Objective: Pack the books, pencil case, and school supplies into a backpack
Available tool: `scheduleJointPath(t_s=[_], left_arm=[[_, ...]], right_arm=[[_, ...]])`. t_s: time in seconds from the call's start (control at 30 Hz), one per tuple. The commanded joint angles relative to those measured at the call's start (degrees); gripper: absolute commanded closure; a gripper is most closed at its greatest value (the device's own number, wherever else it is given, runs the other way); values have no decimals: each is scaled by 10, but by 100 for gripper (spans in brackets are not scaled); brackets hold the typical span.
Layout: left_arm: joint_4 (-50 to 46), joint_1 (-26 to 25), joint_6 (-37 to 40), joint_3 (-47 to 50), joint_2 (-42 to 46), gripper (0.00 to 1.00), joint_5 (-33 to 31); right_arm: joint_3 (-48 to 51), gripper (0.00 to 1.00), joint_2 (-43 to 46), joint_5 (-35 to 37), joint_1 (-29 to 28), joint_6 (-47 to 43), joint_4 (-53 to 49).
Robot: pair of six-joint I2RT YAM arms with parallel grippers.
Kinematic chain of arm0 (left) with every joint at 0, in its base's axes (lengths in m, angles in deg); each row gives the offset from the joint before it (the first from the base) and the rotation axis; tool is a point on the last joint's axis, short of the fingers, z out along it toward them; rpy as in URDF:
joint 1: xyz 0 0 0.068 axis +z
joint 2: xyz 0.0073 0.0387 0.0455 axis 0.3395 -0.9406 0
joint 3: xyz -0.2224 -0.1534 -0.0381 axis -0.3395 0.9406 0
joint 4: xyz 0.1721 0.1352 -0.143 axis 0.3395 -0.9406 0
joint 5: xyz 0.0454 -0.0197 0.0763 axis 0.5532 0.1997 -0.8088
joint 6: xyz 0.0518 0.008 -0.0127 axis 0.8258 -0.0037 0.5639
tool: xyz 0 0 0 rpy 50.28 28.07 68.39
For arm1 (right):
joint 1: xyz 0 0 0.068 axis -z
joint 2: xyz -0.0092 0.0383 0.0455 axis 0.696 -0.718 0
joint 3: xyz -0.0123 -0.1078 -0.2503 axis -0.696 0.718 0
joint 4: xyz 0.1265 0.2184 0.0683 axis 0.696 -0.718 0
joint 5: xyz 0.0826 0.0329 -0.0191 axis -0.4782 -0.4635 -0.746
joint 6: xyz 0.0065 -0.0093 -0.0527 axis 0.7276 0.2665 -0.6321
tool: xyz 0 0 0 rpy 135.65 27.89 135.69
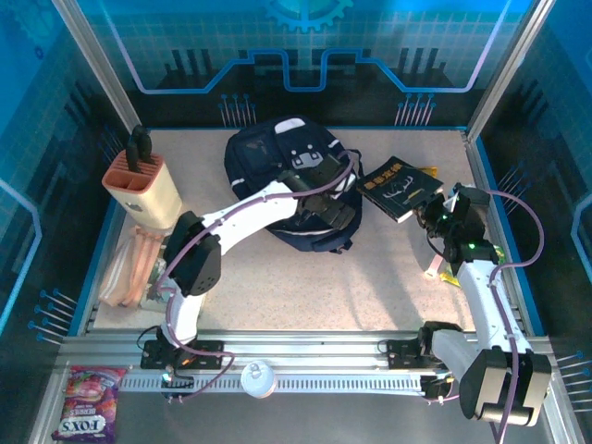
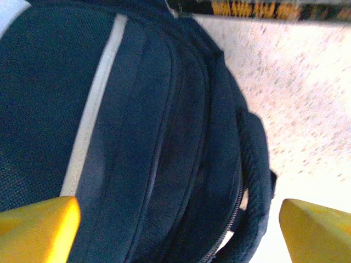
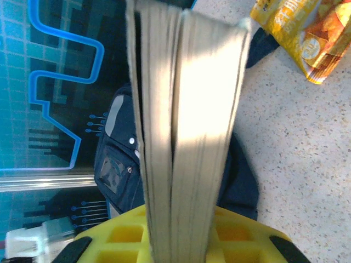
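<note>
The left gripper comes down with open fingers onto the fabric fold (image 2: 164,189) between the pale stripe and the zip next. The fold's raised top gives the fingers something to pinch.
The navy backpack (image 1: 277,171) lies at the back centre of the table. My left gripper (image 1: 331,199) hovers over its right side, open, its yellow fingertips (image 2: 35,227) wide apart above the dark fabric and zip (image 2: 181,164). Further right, my right gripper (image 1: 437,215) is shut on the books (image 3: 181,109); two blocks of pages stand edge-on between its pads. The black book (image 1: 398,188) with its antlered cover is on top. At the left edge, the pale pink pencil case (image 1: 123,276) lies beside a grey-green book (image 1: 148,254). A small pink stick (image 1: 435,266) lies by the right arm.
A peach-and-cream knife block (image 1: 143,190) stands at the back left. A yellow-orange snack bag (image 3: 307,33) lies on the table near the right arm. A candy bag (image 1: 88,402) lies off the table at the front left. Glass walls enclose the table.
</note>
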Motion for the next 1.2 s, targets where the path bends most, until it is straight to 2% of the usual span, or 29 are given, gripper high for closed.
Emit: scheduleJointPath(t_s=[0.0, 0.43, 0.63, 0.8, 0.93, 1.03, 1.07, 1.17], left_arm=[[-67, -1, 42, -36, -32, 11, -38], [-126, 0, 50, -161, -154, 45, -151], [-126, 0, 49, -182, -180, 48, -160], [-126, 0, 48, -193, -189, 58, -187], [-126, 0, 35, -209, -172, 77, -179], [-105, 0, 30, -202, -140, 97, -178], [-95, 0, 30, -195, -127, 100, -181], [-66, 1, 25, -175, -89, 100, -184]], right_arm=[[-8, 100, 15, -6, 10, -13, 18], [-9, 100, 28, 0, 10, -16, 3], [-12, 100, 31, 6, 11, -18, -7], [-20, 100, 37, 18, 12, -30, -26], [-27, 100, 44, 36, 12, -45, -50], [-36, 100, 56, 60, 13, -61, -81], [-39, 100, 61, 69, 14, -68, -93], [-50, 100, 69, 91, 16, -83, -129]])
